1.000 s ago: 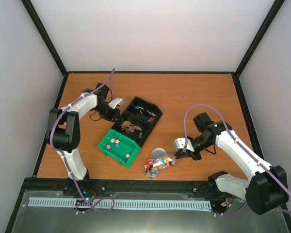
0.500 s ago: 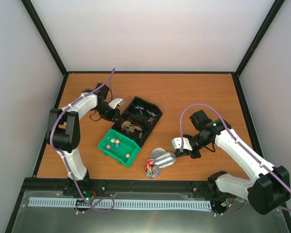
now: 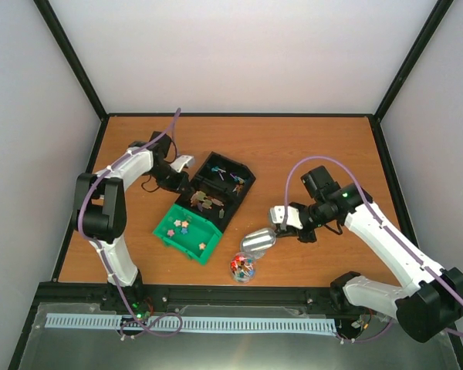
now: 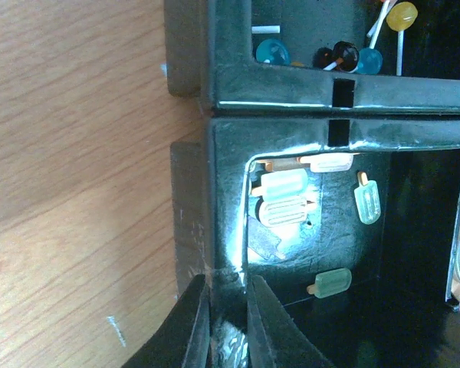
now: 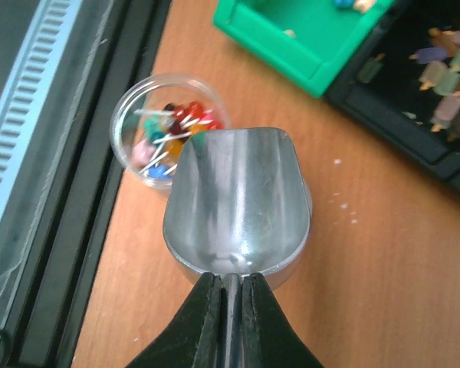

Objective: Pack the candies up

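Note:
Next, my right gripper carries the scoop outward, lowers it and releases its handle on the bare tabletop outward of the gripper, clear of the jar [image 3: 243, 268].
The candies [image 3: 187, 226] are tiny coloured stars lying in a green tray [image 3: 170, 231]. A corner of that tray shows at the top of the right wrist view [image 5: 307, 54]. My right gripper [image 3: 272, 227] [image 5: 230, 307] is shut on the handle of an empty silver scoop [image 3: 256, 240] [image 5: 238, 199], held just above the table beside a clear jar [image 3: 243, 268] [image 5: 165, 130] of coloured sweets on sticks. My left gripper [image 3: 187, 179] [image 4: 228, 322] is shut on the left wall of the black tray [image 3: 243, 171] [image 4: 230, 192]. The silver lid is hidden under the scoop.
The black tray holds small ice-lolly shapes [image 4: 284, 198] in one compartment and lollipops [image 4: 368, 54] in the other. The table's near edge with a black rail [image 5: 100, 153] runs just in front of the jar. Black frame posts stand at the table corners.
My right gripper has drawn the scoop back from the jar's mouth, up and toward the far side. The left arm has stayed on the black tray.

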Controlling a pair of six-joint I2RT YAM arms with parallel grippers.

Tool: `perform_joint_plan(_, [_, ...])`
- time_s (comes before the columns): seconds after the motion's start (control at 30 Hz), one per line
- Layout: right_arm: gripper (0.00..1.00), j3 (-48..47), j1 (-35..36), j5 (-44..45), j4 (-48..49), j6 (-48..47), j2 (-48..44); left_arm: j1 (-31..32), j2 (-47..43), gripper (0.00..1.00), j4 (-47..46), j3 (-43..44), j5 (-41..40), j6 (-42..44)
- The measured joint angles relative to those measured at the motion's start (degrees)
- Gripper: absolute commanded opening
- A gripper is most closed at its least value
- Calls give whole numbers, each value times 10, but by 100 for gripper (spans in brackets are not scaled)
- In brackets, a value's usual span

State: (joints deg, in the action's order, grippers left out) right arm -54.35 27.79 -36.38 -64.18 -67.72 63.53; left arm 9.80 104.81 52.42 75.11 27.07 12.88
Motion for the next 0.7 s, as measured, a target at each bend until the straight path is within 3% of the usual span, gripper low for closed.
perform_joint_plan(0.3, [3,-60,-56,-17,111,122,86,-30,1,1,-10,10,-29,-20])
perform_joint_plan(0.47, [3,-70,-108,-21,187,169,163,-47,34,3,5,74,-55,-20])
perform_joint_plan(0.6, [3,-73,-153,-18,269,230,237,-66,74,11,19,145,-67,-20])
perform_joint_plan(0.7, [3,-73,-173,-15,337,284,289,-76,92,25,25,177,-71,-19])
